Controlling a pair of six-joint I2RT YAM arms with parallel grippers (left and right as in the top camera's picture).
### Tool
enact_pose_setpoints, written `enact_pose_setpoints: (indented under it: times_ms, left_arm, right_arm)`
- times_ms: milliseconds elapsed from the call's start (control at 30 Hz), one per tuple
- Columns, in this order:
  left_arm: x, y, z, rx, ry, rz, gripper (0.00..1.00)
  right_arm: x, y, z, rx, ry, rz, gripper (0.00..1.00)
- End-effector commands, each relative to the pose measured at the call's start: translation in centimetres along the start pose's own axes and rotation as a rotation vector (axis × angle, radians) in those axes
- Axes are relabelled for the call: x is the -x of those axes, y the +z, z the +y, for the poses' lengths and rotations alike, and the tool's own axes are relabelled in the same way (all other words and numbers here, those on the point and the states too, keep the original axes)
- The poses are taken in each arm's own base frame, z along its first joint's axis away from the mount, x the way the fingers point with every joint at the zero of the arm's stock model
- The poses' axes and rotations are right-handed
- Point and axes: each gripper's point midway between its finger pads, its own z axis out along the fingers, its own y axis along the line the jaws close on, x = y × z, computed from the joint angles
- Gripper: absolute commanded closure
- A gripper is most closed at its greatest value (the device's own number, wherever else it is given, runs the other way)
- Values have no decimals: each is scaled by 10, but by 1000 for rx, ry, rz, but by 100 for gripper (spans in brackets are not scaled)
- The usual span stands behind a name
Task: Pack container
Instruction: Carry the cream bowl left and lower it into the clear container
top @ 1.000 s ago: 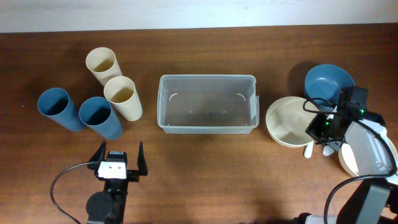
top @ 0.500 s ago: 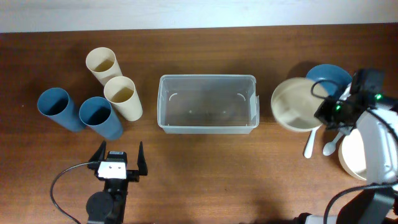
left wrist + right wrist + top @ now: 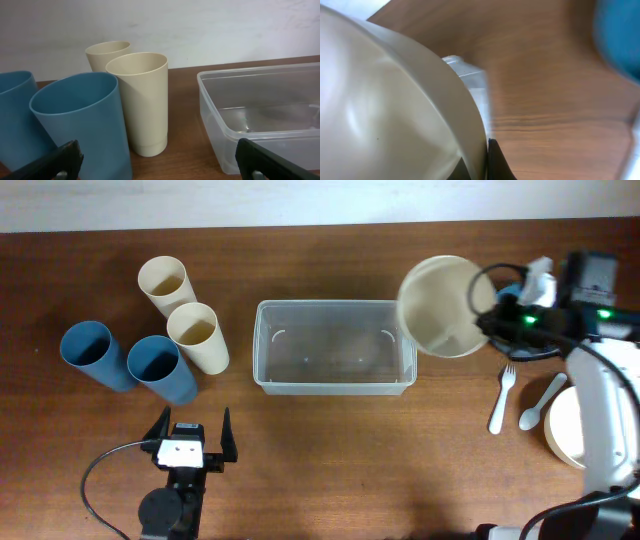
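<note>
My right gripper will next move down and to the left in the overhead view to let go of the bowl, since the empty bottom of the container is below on that side.
The clear plastic container (image 3: pixel 333 345) stands empty at the table's middle; its left end shows in the left wrist view (image 3: pixel 260 117). My right gripper (image 3: pixel 487 323) is shut on the rim of a cream bowl (image 3: pixel 440 305) and holds it tilted in the air over the container's right end. In the right wrist view the bowl (image 3: pixel 390 110) fills the left half, pinched at the gripper (image 3: pixel 487 160). My left gripper (image 3: pixel 190 442) is open and empty near the front edge, in front of the cups; its fingers frame the left wrist view (image 3: pixel 160 167).
Two cream cups (image 3: pixel 197 337) and two blue cups (image 3: pixel 160 368) stand left of the container. A blue bowl (image 3: pixel 512 292) is mostly hidden behind the right arm. A white fork (image 3: pixel 501 400), a white spoon (image 3: pixel 539 401) and another cream bowl (image 3: pixel 565 430) lie at the right.
My right gripper lifted the cream bowl off the table and carried it left and up, tilting it over the container's right end. The fork and spoon are uncovered. The left arm stayed still.
</note>
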Motion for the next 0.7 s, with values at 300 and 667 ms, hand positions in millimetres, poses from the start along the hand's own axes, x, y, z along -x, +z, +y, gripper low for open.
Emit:
enact_pose_setpoints:
  times_ms: [300, 667]
  left_arm:
    - [0, 0, 2, 9, 12, -3, 0]
    - [0, 0, 2, 9, 12, -3, 1]
  right_arm:
    - [-36, 65, 96, 91, -262, 104, 96]
    - [-76, 161, 92, 75, -258, 277, 96]
